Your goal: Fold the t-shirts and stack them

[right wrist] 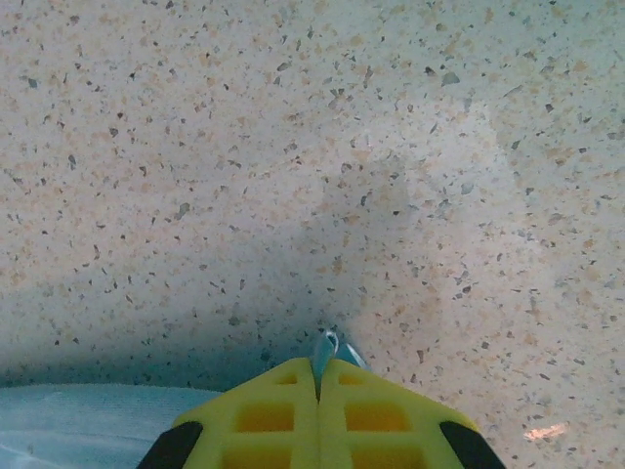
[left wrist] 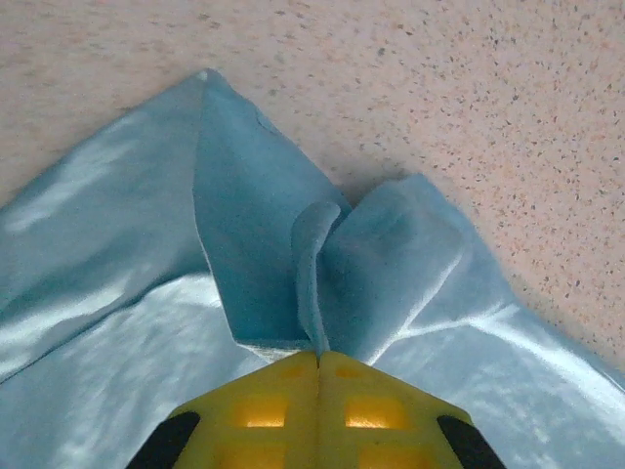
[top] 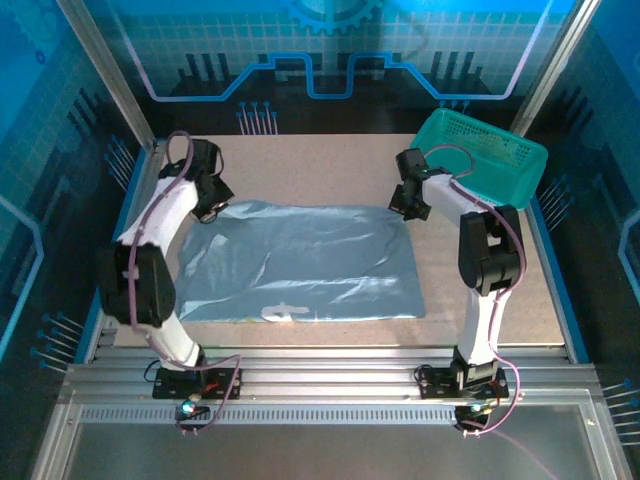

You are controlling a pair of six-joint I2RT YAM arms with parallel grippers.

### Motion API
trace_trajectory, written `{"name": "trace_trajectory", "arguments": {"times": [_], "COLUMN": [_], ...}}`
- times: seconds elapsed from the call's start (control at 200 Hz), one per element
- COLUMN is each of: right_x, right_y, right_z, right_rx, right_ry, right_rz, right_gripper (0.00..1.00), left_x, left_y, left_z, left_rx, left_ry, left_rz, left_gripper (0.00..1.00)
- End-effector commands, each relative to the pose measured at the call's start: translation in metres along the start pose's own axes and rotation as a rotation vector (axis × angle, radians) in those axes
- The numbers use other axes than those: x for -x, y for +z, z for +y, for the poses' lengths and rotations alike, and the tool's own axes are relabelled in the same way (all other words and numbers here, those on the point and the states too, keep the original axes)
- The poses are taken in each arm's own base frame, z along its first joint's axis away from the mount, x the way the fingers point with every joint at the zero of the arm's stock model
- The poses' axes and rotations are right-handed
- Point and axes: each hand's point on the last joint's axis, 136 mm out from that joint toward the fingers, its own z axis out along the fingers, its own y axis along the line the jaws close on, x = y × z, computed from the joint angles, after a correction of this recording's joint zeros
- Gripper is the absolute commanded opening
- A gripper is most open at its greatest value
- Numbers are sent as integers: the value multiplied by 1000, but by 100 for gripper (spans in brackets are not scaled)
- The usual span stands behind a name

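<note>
My right gripper draws back over the shirt's side edge's middle (top: 411, 263) next and releases its tip there, as the shirt's near side is already folded in, far corners pinched.
A pale grey-blue cloth (top: 300, 262) lies spread flat across the middle of the table, with a bit of white lettering at its near edge (top: 285, 313). My left gripper (top: 212, 206) is at the cloth's far left corner, shut on a pinched fold of fabric (left wrist: 314, 283) that rises between the yellow fingers (left wrist: 264, 410). My right gripper (top: 412, 207) is at the far right corner, shut on a small tip of the cloth's edge (right wrist: 326, 348); more cloth shows at the lower left of the right wrist view (right wrist: 88, 425).
A teal mesh basket (top: 485, 152) stands at the back right, just behind the right arm. Bare speckled tabletop (top: 300, 170) lies beyond the cloth. Metal rails (top: 320, 370) run along the near edge.
</note>
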Motion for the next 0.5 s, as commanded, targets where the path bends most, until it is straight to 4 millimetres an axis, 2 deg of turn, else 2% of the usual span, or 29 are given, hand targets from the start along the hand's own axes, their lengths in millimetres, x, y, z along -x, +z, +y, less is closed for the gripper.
{"name": "trace_trajectory", "arguments": {"times": [0.0, 0.115, 0.24, 0.36, 0.495], "right_x": [5, -3, -22, -52, -79], "right_y": [-18, -29, -33, -32, -37], "right_z": [-6, -16, -34, -51, -58], "right_rx": [4, -24, -77, -112, -128], "right_ry": [-19, -34, -30, -22, -41], "right_rz": [-30, -29, 12, 81, 116], "right_gripper": [0, 0, 0, 0, 0], "left_x": [-1, -10, -22, -38, -52], "left_y": [-16, -32, -49, -59, -71], "left_z": [31, 57, 84, 106, 130], "left_rx": [61, 90, 130, 156, 193], "left_ry": [-73, -134, -178, -230, -265], "left_rz": [-72, -115, -150, -155, -178], "left_gripper": [0, 0, 0, 0, 0]}}
